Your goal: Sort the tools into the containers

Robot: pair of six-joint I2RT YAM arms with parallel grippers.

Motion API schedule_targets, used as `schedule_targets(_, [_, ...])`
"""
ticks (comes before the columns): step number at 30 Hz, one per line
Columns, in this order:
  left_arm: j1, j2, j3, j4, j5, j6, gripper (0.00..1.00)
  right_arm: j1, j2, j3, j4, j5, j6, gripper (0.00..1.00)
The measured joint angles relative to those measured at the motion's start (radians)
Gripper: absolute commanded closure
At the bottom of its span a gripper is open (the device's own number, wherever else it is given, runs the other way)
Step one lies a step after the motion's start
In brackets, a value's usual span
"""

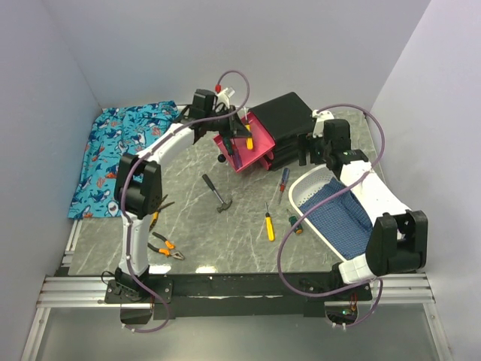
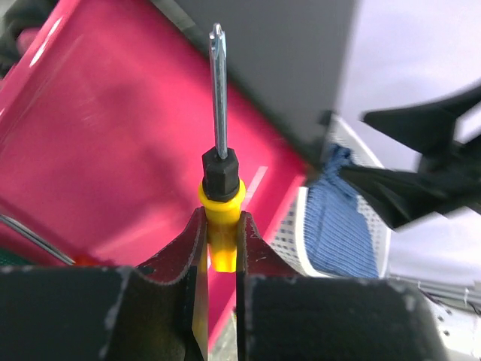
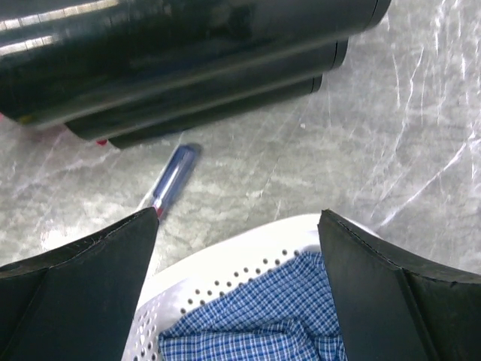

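Note:
My right gripper will move back, down and to the left in the top view, onto the screwdriver's yellow handle [image 1: 270, 229], because that screwdriver is still on the tabletop.
My left gripper [image 1: 243, 138] [image 2: 222, 239] is shut on a yellow-handled screwdriver [image 2: 222, 214], shaft pointing away, over an open magenta drawer [image 1: 255, 154] [image 2: 105, 143] of the black cabinet [image 1: 289, 120]. A thin metal shaft [image 2: 30, 237] lies in that drawer. My right gripper [image 1: 310, 150] [image 3: 237, 218] stands open and holds nothing, above the far rim of a white basket [image 3: 225, 259] beside the cabinet [image 3: 188, 60]. On the table lie a hammer [image 1: 217, 193], a second yellow screwdriver [image 1: 268, 224], a red-blue screwdriver [image 1: 283, 183] [image 3: 174, 174], a green-handled screwdriver [image 1: 295, 224] and orange-handled pliers [image 1: 167, 248].
The white perforated basket [image 1: 304, 197] with a blue checked cloth [image 1: 342, 214] [image 3: 263, 323] sits under the right arm. A shark-patterned blue cloth [image 1: 120, 150] lies at the back left. Walls close in on both sides and behind.

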Motion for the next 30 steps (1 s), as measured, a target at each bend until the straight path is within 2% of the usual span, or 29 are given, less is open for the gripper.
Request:
schedule_targets(2, [-0.006, 0.013, -0.012, -0.006, -0.022, 0.0, 0.96, 0.0, -0.011, -0.016, 0.0, 0.0, 0.0, 0.05])
schedule_targets(3, [-0.011, 0.014, -0.026, -0.015, -0.032, 0.0, 0.89, -0.002, -0.017, -0.024, -0.001, 0.0, -0.002, 0.05])
schedule_targets(4, [-0.016, 0.014, -0.036, -0.028, -0.04, 0.0, 0.66, -0.002, -0.023, -0.032, -0.001, 0.0, -0.004, 0.06])
schedule_targets(7, [-0.029, 0.014, -0.043, -0.05, -0.055, 0.005, 0.4, -0.002, -0.039, -0.037, -0.005, -0.001, -0.013, 0.08])
schedule_targets(12, [-0.039, 0.012, -0.026, -0.083, -0.096, 0.04, 0.23, 0.005, -0.111, -0.034, -0.04, -0.031, -0.058, 0.12])
schedule_targets(13, [-0.038, 0.006, -0.025, -0.093, -0.112, 0.049, 0.03, 0.015, -0.135, -0.029, -0.063, -0.044, -0.063, 0.13])
schedule_targets(15, [-0.029, -0.019, -0.025, -0.124, -0.142, 0.073, 0.03, 0.055, -0.174, -0.028, -0.095, -0.063, -0.071, 0.15])
schedule_targets(20, [0.038, -0.15, -0.044, -0.185, -0.208, 0.136, 0.03, 0.256, -0.255, -0.047, -0.195, -0.145, -0.061, 0.17])
schedule_targets(27, [0.22, -0.486, -0.209, -0.205, -0.307, 0.215, 0.04, 0.322, -0.207, -0.105, -0.305, -0.209, 0.062, 0.2])
schedule_targets(30, [0.28, -0.639, -0.308, -0.181, -0.347, 0.243, 0.04, 0.397, -0.175, -0.146, -0.332, -0.216, 0.125, 0.21])
